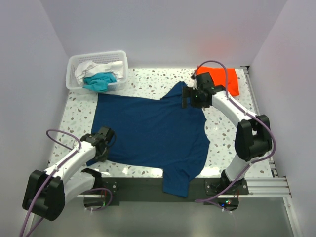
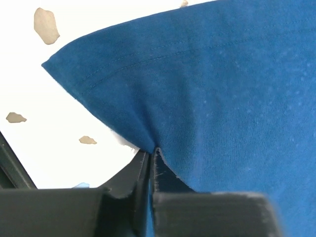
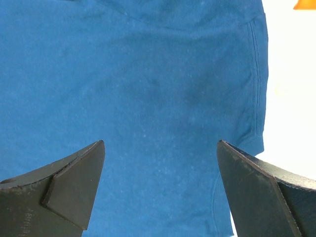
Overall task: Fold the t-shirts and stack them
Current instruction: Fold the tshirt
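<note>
My right gripper moves back across the shirt and down to close on that sleeve's hem next, since one sleeve hangs over the table's near edge.
The navy blue t-shirt lies spread flat across the table, one sleeve hanging over the near edge. My left gripper is shut on the shirt's near-left hem corner; in the left wrist view the cloth is pinched at the tips of the left gripper. My right gripper is open over the far sleeve; in the right wrist view the right gripper has wide jaws above the blue cloth. A folded orange t-shirt lies at the far right. A teal shirt and a white shirt lie in the basket.
A white slatted basket stands at the far left corner. White walls close in the table on three sides. A metal rail runs along the near right edge.
</note>
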